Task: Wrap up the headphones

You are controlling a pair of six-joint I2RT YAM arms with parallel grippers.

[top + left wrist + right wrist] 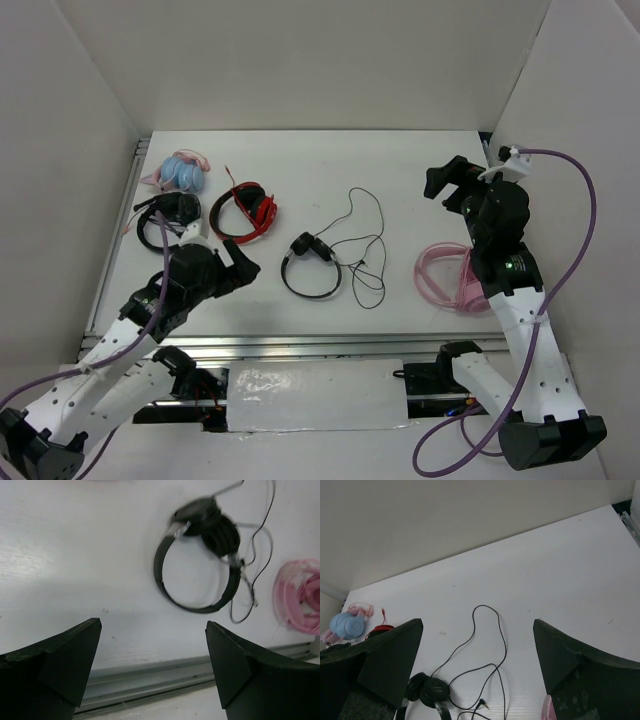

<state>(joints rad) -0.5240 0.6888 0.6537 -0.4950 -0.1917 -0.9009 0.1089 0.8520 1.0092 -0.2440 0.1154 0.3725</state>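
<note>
Next, the left gripper moves across and down to close on the headband's cable-free side [284,270] [158,564], which lies below it and to its right in the top view.
The small all-black headphones [306,247] lie flat mid-table, headband loop toward the near edge. Their thin black cable [365,235] sprawls in loose loops to the right and back. My left gripper [238,258] hovers open just left of them, nothing between its fingers. In the left wrist view the headphones [212,525] lie beyond the open gripper [153,624]. My right gripper [443,183] hangs open above the table's right back part. The right wrist view shows the cable [490,645] and earcups [427,692] between and below the wide-apart gripper [478,622].
Red-and-black headphones [248,210], a bulkier black headset [168,215] and a blue-and-pink pair [182,172] sit at the left back. Pink headphones [445,275] lie right of the cable, under the right arm. An aluminium rail [300,345] runs along the near edge. White walls enclose three sides.
</note>
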